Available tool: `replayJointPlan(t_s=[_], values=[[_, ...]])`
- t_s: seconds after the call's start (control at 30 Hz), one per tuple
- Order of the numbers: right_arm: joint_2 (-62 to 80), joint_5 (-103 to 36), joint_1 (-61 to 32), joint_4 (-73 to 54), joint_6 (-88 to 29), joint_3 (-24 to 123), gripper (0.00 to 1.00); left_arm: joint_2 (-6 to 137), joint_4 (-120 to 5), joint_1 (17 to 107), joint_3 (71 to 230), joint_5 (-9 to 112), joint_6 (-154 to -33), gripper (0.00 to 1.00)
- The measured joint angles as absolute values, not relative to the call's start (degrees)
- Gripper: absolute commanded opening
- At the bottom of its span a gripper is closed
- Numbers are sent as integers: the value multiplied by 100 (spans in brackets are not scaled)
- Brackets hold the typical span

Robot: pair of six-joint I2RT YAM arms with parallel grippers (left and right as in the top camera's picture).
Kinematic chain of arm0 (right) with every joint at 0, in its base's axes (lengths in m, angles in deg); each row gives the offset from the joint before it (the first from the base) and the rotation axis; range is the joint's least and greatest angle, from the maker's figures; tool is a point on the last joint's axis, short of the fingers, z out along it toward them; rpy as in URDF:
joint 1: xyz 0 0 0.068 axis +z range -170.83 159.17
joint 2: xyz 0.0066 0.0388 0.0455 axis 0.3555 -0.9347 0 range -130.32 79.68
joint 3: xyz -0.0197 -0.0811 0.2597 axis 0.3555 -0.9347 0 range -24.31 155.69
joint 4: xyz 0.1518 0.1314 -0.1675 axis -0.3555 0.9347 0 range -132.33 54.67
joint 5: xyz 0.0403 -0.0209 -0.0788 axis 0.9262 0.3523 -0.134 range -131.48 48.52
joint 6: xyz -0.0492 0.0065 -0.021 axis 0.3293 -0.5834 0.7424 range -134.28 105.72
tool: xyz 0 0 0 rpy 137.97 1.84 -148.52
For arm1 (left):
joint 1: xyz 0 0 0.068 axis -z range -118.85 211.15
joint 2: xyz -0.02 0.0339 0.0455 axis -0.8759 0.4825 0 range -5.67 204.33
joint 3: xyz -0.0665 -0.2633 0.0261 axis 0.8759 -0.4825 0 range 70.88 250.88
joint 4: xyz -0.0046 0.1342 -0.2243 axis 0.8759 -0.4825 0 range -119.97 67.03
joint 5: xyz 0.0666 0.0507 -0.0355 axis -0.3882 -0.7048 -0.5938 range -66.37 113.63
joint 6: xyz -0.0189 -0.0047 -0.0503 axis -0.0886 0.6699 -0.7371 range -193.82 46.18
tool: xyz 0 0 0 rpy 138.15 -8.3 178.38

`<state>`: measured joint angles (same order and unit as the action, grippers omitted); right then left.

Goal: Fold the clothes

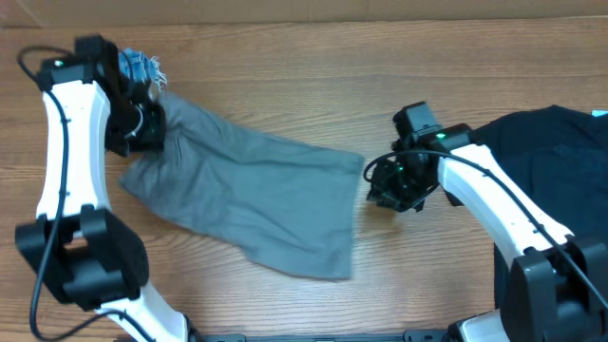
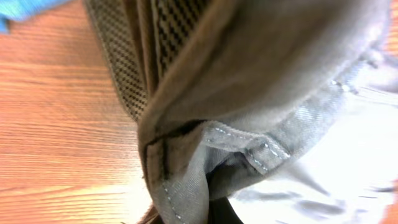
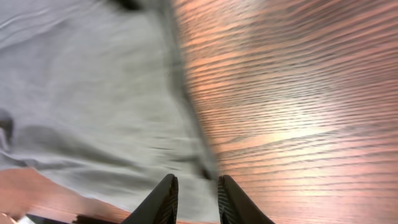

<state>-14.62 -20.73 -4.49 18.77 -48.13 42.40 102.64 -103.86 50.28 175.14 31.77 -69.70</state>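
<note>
My left gripper should carry the waistband to the right in the overhead view next and let go of it near the leg hems, because the shorts (image 1: 256,199) are so far only folded lengthwise, one leg over the other.
The grey-khaki shorts (image 1: 256,199) lie spread flat across the middle of the table. My left gripper (image 1: 147,123) is at their far left corner, shut on the cloth. In the left wrist view the stitched waistband of the shorts (image 2: 267,74) bunches up, showing its textured inner side (image 2: 146,93), with whitish lining at the lower right. My right gripper (image 1: 380,190) hovers at the right edge of the shorts. In the right wrist view the right gripper (image 3: 196,186) stands narrowly open, with the hem of the shorts (image 3: 93,93) showing in the gap.
Frayed light-blue denim (image 1: 142,65) lies just behind the left gripper and shows as a blue scrap (image 2: 25,9) in the left wrist view. A large black T-shirt (image 1: 556,161) covers the right side. Bare wooden table (image 1: 285,57) runs along the back.
</note>
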Motion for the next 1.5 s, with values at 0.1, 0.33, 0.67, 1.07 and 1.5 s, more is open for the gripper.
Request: replayJointPlan(t_s=[0.1, 0.33, 0.67, 1.07, 1.5], values=[[-1449, -2119, -641, 1938, -4798, 4243, 25, 10063, -10525, 5371, 17632, 3177, -7132, 4], [-1449, -2252, -842, 1988, -4734, 4243, 29, 10087, -10488, 6837, 17630, 3282, -7530, 4], [-1449, -2438, -842, 1984, -4728, 4243, 29, 10161, -9988, 8741, 17232, 3101, -8299, 16], [-1449, -2624, -842, 1993, -4708, 4243, 38, 10391, -9395, 9574, 16328, 3770, -9020, 36], [-1449, -1817, -342, 1429, -3630, 4243, 57, 10395, -10316, 8778, 17047, 2758, -8826, 52]])
